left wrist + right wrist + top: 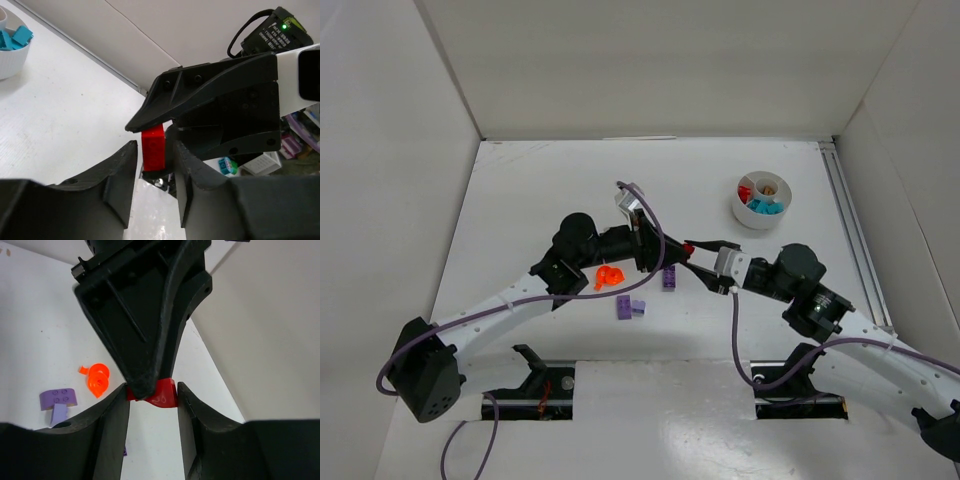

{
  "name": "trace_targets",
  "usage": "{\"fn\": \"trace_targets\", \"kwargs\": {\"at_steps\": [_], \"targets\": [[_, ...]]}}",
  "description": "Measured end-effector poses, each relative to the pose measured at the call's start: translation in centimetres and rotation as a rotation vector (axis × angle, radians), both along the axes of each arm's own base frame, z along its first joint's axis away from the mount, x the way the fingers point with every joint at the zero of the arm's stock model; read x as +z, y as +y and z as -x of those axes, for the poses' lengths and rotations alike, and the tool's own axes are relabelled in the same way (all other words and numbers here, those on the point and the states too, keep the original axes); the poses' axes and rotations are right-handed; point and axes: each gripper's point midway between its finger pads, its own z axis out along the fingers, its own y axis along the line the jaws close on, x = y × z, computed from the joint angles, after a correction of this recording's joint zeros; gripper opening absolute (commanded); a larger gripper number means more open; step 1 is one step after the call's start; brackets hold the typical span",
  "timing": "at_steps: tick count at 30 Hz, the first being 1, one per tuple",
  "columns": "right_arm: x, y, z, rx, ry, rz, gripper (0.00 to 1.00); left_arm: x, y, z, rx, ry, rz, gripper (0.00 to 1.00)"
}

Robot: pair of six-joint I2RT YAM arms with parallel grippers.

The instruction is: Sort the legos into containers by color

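The dish's section already holding red (744, 193) is outward of my right gripper and to its right in the top view, so I should swing over it, go down and let go.
A red brick (688, 244) hangs above the table between both grippers. My right gripper (152, 392) is shut on it; the red brick (167, 394) touches both its fingers. My left gripper (154, 150) meets it from the other side, jaws slightly open, fingertips straddling the brick (152, 147) with a small gap on the left. The round white dish (762, 215) stands at the back right, holding teal bricks (765, 207) and a red one (747, 190). An orange piece (608, 277) and purple bricks (669, 278) (630, 307) lie on the table.
The dish rim (10, 55) with teal bricks shows at the far left of the left wrist view. The orange piece (97, 380) and a purple brick (58, 398) lie below left of the right gripper. White walls enclose the table; a rail (850, 230) runs along its right side.
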Motion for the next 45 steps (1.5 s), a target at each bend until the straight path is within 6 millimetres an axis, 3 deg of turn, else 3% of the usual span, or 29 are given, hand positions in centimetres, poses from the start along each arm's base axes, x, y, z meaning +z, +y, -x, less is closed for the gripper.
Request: {"fn": "trace_targets", "kwargs": {"at_steps": [3, 9, 11, 13, 16, 19, 22, 26, 30, 35, 41, 45], "targets": [[0.0, -0.1, -0.2, -0.013, 0.002, -0.002, 0.23, -0.1, 0.0, 0.1, -0.003, 0.004, 0.001, 0.41], [-0.2, -0.3, -0.9, -0.051, 0.016, -0.001, 0.22, -0.1, 0.1, 0.3, -0.005, 0.008, 0.003, 0.66], [-0.9, -0.4, -1.5, -0.08, 0.033, 0.014, 0.22, 0.0, 0.2, 0.2, 0.002, 0.006, 0.002, 0.75], [-1.9, -0.5, -2.4, -0.123, 0.059, 0.04, 0.22, -0.2, 0.4, 0.0, 0.026, 0.008, -0.009, 0.91], [-3.7, -0.9, -3.9, -0.2, 0.102, 0.093, 0.22, -0.9, 1.0, -0.9, 0.099, 0.024, -0.045, 0.98], [-4.9, -1.4, -5.7, -0.275, 0.152, 0.144, 0.22, -2.2, 2.1, -2.6, 0.217, 0.062, -0.099, 1.0], [-5.7, -2.9, -8.8, -0.376, 0.206, 0.174, 0.22, -4.3, 4.3, -5.5, 0.367, 0.121, -0.171, 1.0], [-5.8, -7.4, -14.7, -0.584, 0.294, 0.199, 0.22, -7.5, 8.1, -8.6, 0.55, 0.191, -0.244, 1.0], [-5.4, -11.9, -20.5, -0.775, 0.375, 0.208, 0.22, -11.6, 11.3, -9.7, 0.679, 0.283, -0.348, 1.0], [-6.6, -15.9, -25.7, -0.928, 0.481, 0.239, 0.23, -14.5, 14.3, -10.4, 0.773, 0.36, -0.415, 1.0], [-10.3, -18.5, -29.7, -1.009, 0.601, 0.297, 0.23, -16.5, 17.1, -11.2, 0.85, 0.43, -0.453, 1.0], [-12.5, -19.3, -30.9, -1.023, 0.657, 0.326, 0.23, -17.1, 18.0, -11.4, 0.867, 0.451, -0.46, 1.0]]}}
